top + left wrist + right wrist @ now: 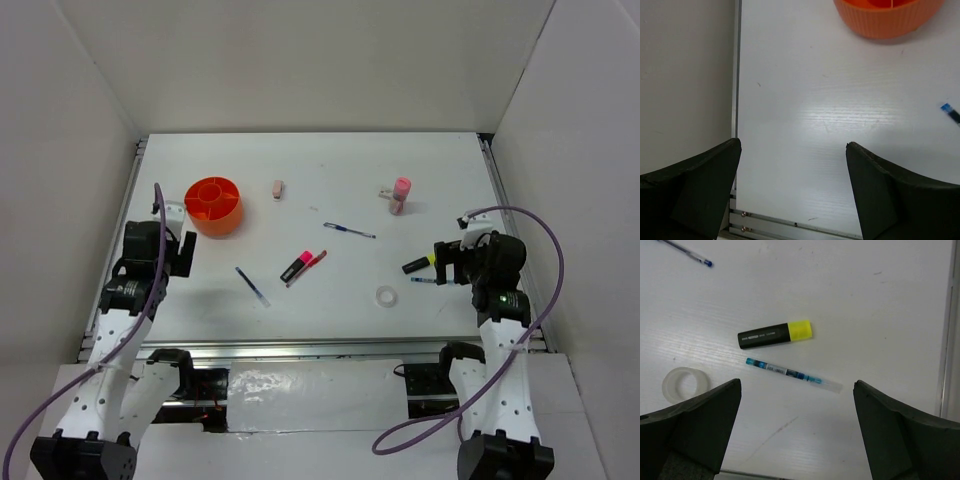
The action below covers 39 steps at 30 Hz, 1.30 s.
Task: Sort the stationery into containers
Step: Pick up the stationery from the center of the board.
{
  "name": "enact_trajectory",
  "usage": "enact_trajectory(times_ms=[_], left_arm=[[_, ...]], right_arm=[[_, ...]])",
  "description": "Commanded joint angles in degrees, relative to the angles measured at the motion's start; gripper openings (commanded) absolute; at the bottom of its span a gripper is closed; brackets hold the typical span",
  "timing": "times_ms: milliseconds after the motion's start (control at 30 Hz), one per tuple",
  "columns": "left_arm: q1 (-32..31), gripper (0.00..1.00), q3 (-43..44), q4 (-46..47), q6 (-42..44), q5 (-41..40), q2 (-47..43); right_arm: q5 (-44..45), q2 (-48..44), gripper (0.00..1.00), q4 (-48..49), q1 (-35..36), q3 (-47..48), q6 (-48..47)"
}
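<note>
The glue stick stands upright with its pink cap on top, so my right gripper will move outward past the yellow-black highlighter (775, 335) and then close around the stick's cap.
The round orange container (213, 205) (887, 17) stands at the back left. Stationery lies scattered on the white table: a small eraser (278, 188), a pink-capped glue stick (400, 193), a blue pen (349, 230), a pink highlighter (297, 265) beside a red pen (314, 260), and another blue pen (252, 286). My right gripper (445, 262) (797, 385) is open and empty, just short of a yellow-black highlighter (775, 335), a blue pen (792, 373) and a clear tape ring (684, 385). Below the container, my left gripper (185, 255) (793, 145) stands open over bare table.
White walls enclose the table on three sides. A metal rail (735, 100) runs along the left edge and another (946, 340) along the right edge. Purple cables (545, 300) loop off both arms.
</note>
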Motion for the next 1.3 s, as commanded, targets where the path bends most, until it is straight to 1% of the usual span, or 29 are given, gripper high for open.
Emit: enact_trajectory(times_ms=[0, 67, 133, 167, 233, 300, 400, 433, 500, 533, 600, 667, 733, 767, 933, 1033, 1133, 1267], left_arm=[[0.6, 0.99, 4.7, -0.6, -1.2, 4.0, 0.8], [1.0, 0.99, 6.0, -2.1, -2.0, 4.2, 1.3], [1.5, 0.99, 7.0, -2.8, -1.8, 7.0, 0.8], [1.7, 0.99, 7.3, -3.2, -1.8, 7.7, -0.1], [4.1, 0.99, 8.7, -3.3, -2.3, 10.9, -0.5], [5.3, 0.99, 10.0, -4.8, -3.3, 12.7, 0.6], [6.7, 0.99, 12.9, -7.0, -4.9, 13.3, 4.4], [7.8, 0.99, 14.0, -7.4, -5.1, 13.8, 5.9], [9.0, 0.99, 15.1, -8.4, -5.0, 15.5, 6.7], [10.2, 0.99, 15.4, -8.6, -4.9, 17.7, 6.9], [11.0, 0.99, 16.1, -9.5, -4.4, 19.8, 7.0], [12.3, 0.99, 17.2, -10.1, -4.1, 22.4, 7.3], [13.2, 0.99, 18.6, -11.4, -3.6, 23.7, 8.4], [13.7, 0.99, 19.1, -12.0, -3.5, 25.3, 8.7], [15.4, 0.99, 20.8, -13.5, -1.4, 29.9, 9.8], [15.7, 0.99, 21.0, -14.1, 0.0, 32.3, 10.5], [16.0, 0.99, 21.1, -14.4, 0.6, 34.8, 11.4], [16.2, 0.99, 21.1, -13.8, 0.2, 35.7, 12.3]], right_arm=[[-1.0, 2.0, 0.98, -1.7, -0.3, 3.9, -0.7], [-1.2, 2.7, 0.97, -0.5, -0.3, 4.4, -0.3], [-1.6, 4.0, 0.97, 0.1, -0.3, 5.5, 0.1], [-1.7, 6.5, 0.97, -0.1, -0.3, 6.4, 0.3], [-2.0, 9.5, 0.97, -0.2, -0.2, 9.8, 0.6], [-1.9, 14.5, 0.97, -0.2, 0.2, 14.3, 0.9], [-0.5, 21.4, 0.98, 0.8, 3.5, 20.4, 1.8], [0.4, 24.9, 0.99, 1.6, 5.9, 23.4, 1.9], [3.5, 28.6, 1.0, 2.2, 8.3, 26.4, 2.4], [4.7, 32.0, 1.0, 3.2, 9.2, 28.0, 2.5], [4.9, 35.8, 1.0, 3.7, 11.5, 32.1, 2.4], [6.8, 41.1, 1.0, 4.7, 13.1, 36.0, 2.7], [7.5, 46.9, 1.0, 4.7, 13.2, 38.9, 3.1], [7.7, 48.7, 1.0, 4.7, 14.7, 41.5, 3.3], [5.6, 57.4, 1.0, 5.4, 15.3, 47.6, 1.7], [3.7, 61.9, 1.0, 3.2, 15.3, 52.1, 0.0], [2.6, 65.6, 1.0, 2.0, 15.5, 55.0, -1.5], [1.5, 68.6, 1.0, 1.8, 15.5, 57.3, -2.7]])
